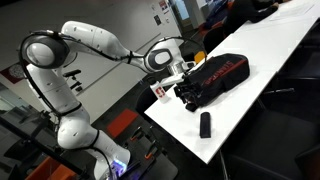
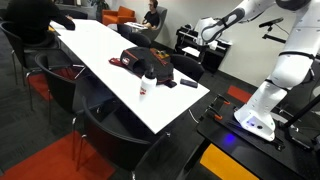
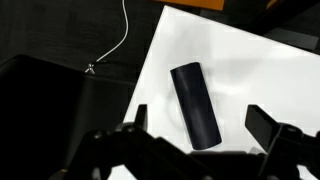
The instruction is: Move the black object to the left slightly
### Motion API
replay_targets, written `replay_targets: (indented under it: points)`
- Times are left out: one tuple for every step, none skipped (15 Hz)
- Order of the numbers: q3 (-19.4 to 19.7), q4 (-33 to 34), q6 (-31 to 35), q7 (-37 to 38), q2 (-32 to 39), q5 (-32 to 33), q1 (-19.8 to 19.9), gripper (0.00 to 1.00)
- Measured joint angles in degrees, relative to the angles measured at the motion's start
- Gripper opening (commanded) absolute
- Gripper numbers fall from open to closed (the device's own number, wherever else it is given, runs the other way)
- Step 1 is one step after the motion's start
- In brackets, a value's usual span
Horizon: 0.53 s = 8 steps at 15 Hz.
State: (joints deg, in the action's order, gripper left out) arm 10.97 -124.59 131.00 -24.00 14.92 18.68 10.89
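Observation:
The bar lies below my gripper and slanted, so my gripper should go down, turn and close across the slim dark bar.
The black object is a slim dark bar lying flat on the white table, near the table's end. It also shows in both exterior views. My gripper is open and empty. It hangs above the object, with one finger on each side of it in the wrist view. In both exterior views the gripper is well above the table top, not touching anything.
A large black bag with red markings lies on the table beside the object. A small white and red container stands near the table edge. Chairs surround the table, and a person sits at the back.

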Motion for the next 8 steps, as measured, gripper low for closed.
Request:
replay_targets:
  points:
    - [-0.03,-0.18,3.38,-1.6,1.83,0.05,0.26,1.0]
    - [-0.17,-0.33,6.98,-3.1,3.93,0.05,0.67,1.0]
    - [-0.43,-0.37,10.32,-4.61,6.2,0.06,1.11,1.0]
    - [-0.99,-0.34,13.34,-6.19,8.52,0.03,1.75,1.0]
    - [-1.89,-0.27,16.07,-7.64,10.84,-0.17,2.62,1.0]
    - [-2.97,-0.14,18.37,-9.16,13.02,-0.7,3.63,1.0]
    - [-4.24,0.01,20.41,-10.89,15.09,-1.57,4.72,1.0]
    - [-5.39,0.2,21.81,-12.35,16.76,-2.34,5.72,1.0]
